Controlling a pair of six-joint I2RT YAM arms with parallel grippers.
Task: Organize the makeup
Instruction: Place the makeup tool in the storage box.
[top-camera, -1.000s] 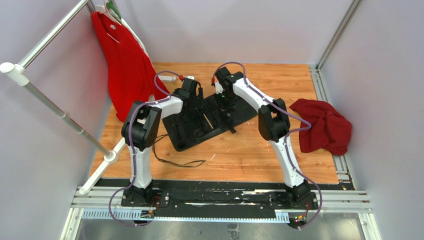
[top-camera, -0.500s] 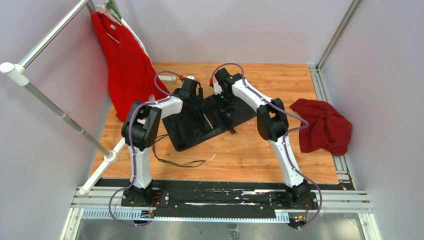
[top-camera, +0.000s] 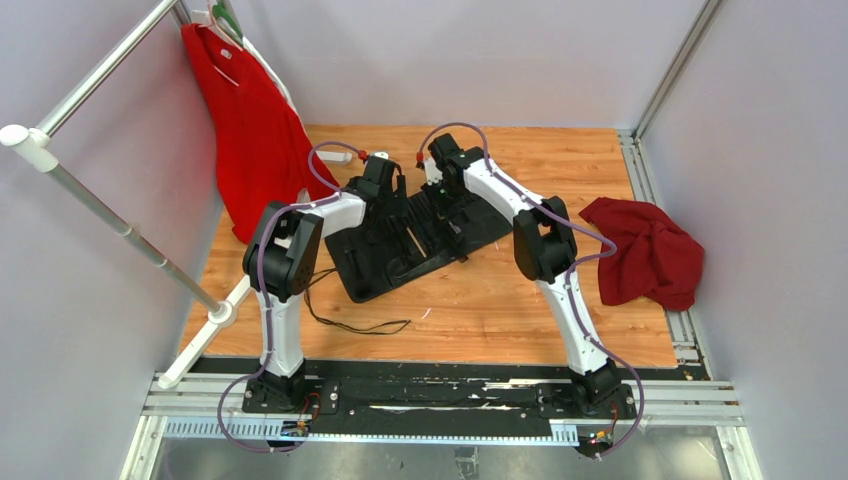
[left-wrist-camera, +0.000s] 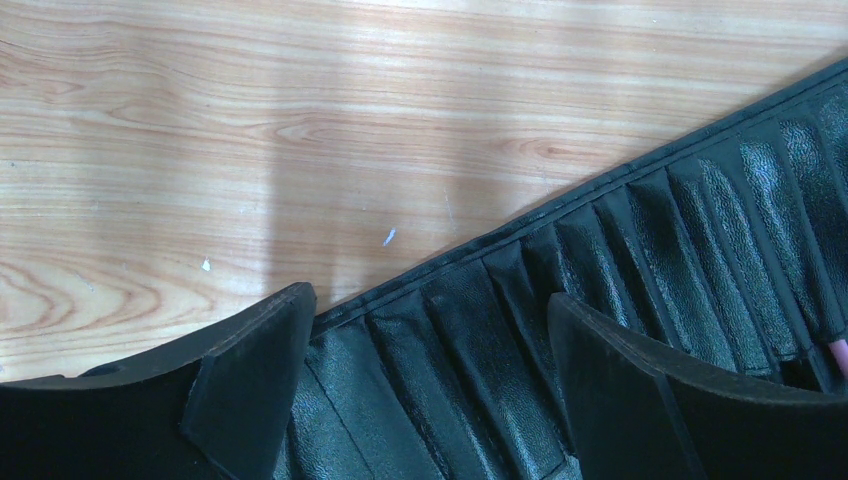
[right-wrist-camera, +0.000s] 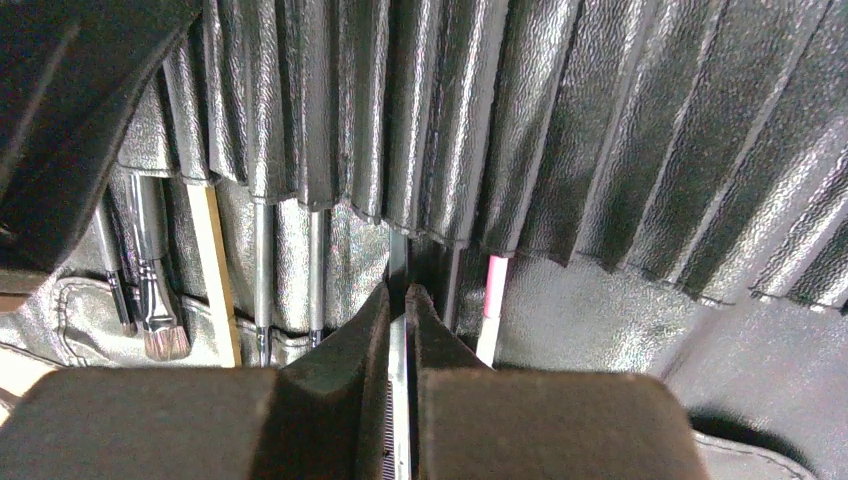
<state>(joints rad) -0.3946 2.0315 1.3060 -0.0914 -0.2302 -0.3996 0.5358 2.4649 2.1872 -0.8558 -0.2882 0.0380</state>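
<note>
I should nudge my right gripper outward, slide the tool's handle deeper and release the tool, because the case slot's opening is just outward of my closed fingers.
The black slotted case lies open mid-table. In the right wrist view my right gripper is shut on a thin comb-like tool, whose handle runs into a case slot. Several brushes sit in slots to the left, one with a flat bristle tip, one with a tan handle. A pink-accented tool sits in the slot to the right. My left gripper is open and empty over the case's pleated pockets near its edge.
A red cloth lies at the right table edge. A red garment hangs on a white rack at the left. A thin black cord loops on the wood in front of the case.
My right arm has shifted slightly to the left and away over the case. The left arm has not visibly moved.
</note>
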